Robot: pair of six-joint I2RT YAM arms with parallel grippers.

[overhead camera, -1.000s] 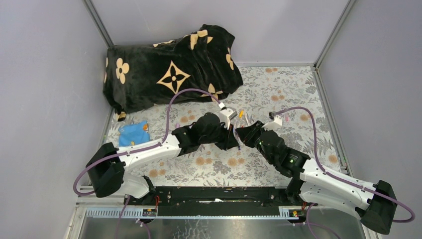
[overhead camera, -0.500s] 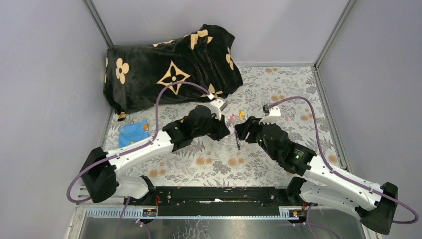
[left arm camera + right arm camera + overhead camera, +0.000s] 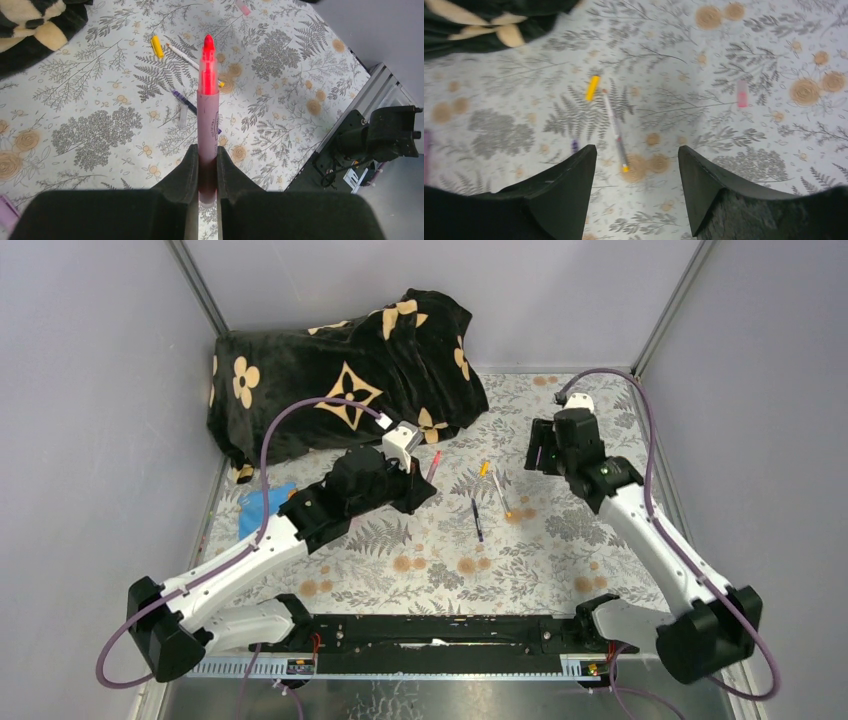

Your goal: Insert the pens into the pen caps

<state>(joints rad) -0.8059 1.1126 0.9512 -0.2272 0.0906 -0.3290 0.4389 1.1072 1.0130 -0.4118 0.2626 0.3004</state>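
I will next move my right gripper to the right in the wrist view and down over the pink pen cap (image 3: 742, 93), because the pink pen's red tip is bare.
My left gripper (image 3: 207, 165) is shut on the lower barrel of a pink pen (image 3: 207, 100), whose uncapped red tip points away from it. In the top view this gripper (image 3: 418, 482) and its pink pen (image 3: 432, 464) hover near the centre. On the mat lie an orange-yellow pen cap (image 3: 484, 468), a white pen (image 3: 500, 492) and a dark blue pen (image 3: 477, 520). My right gripper (image 3: 636, 148) stands open and empty above the white pen (image 3: 615, 135). A pink pen cap (image 3: 742, 93) lies further right, and the yellow cap (image 3: 592, 87) lies to the left.
A black blanket with tan flowers (image 3: 340, 370) is heaped at the back left. A blue flat card (image 3: 265, 508) lies at the left, partly under my left arm. Grey walls close in the floral mat (image 3: 450, 570) on three sides.
The two arms have drawn apart. My left gripper moved left and back with the pink pen. My right gripper opened and swung to the back right, and the white pen now shows on the mat.
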